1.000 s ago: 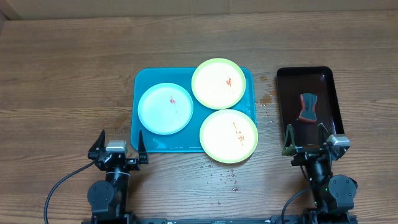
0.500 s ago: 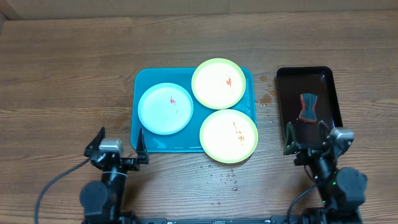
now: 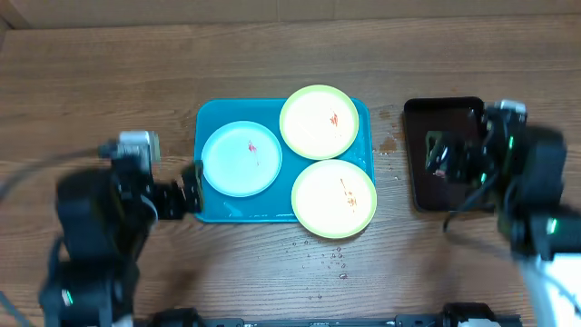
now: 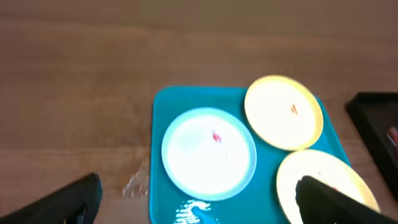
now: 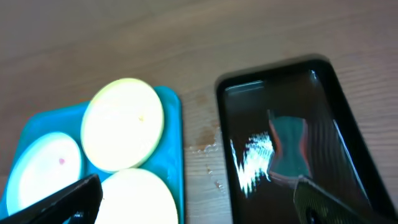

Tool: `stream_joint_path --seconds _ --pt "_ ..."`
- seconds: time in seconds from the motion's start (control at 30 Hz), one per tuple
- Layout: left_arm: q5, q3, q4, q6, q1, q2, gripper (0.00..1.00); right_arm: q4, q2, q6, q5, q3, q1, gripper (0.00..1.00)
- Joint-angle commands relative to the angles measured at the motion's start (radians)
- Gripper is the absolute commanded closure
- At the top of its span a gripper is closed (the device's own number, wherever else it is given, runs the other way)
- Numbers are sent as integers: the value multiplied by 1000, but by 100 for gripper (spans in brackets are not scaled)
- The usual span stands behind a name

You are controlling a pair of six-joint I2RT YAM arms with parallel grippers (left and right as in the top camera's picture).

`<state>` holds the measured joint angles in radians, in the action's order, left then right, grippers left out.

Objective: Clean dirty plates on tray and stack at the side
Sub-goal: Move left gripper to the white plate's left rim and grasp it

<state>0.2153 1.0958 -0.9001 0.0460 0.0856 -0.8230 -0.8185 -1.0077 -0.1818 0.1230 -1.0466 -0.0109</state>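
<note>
I will next lower my left gripper outward onto the blue-white plate's rim [image 3: 205, 155] [image 4: 165, 147] facing away from the yellow-green plates, since that side of it is clear of the red smear.
The turquoise tray [image 3: 211, 209] lies mid-table and holds three plates. A light blue-white plate [image 3: 241, 158] with a small red smear sits at its left. One yellow-green plate [image 3: 319, 122] sits at the back right. Another yellow-green plate [image 3: 333, 198] sits at the front right, both with orange smears. My left gripper [image 3: 182, 193] is open and empty by the tray's left front edge, raised above it. In the left wrist view my left gripper [image 4: 199, 208] looks down on the blue-white plate [image 4: 209, 154]. My right gripper [image 3: 451, 156] is open and empty over the black tray.
A glossy black tray [image 3: 445, 113] lies right of the turquoise tray. It holds a teal and red sponge [image 5: 289, 146], which my right arm mostly hides from overhead. Water drops [image 3: 322, 256] lie on the wood in front of the trays.
Both arms have left the table's front edge and moved up and forward. The left arm is now beside the turquoise tray and the right arm is over the black tray. The plates have not moved.
</note>
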Motion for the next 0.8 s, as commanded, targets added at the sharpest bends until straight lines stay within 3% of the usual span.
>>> stream_joint_path --seconds 0.0,0.2,0.47,0.6,0.77 --pt "13 187 -121 6 5 -203 0 -141 -166 7 1 -210 -53 0" --pt "41 242 -120 26 6 -435 0 -235 -347 2 -3 -318 -97 0" --pt "99 242 -101 90 5 -662 0 -233 -392 3 62 -318 -97 0" --pt "39 242 -153 237 -4 -776 23 -231 -392 3 62 -317 -97 0" --pt "-113 242 -195 344 -40 -904 37 -231 -392 3 61 -316 -97 0"
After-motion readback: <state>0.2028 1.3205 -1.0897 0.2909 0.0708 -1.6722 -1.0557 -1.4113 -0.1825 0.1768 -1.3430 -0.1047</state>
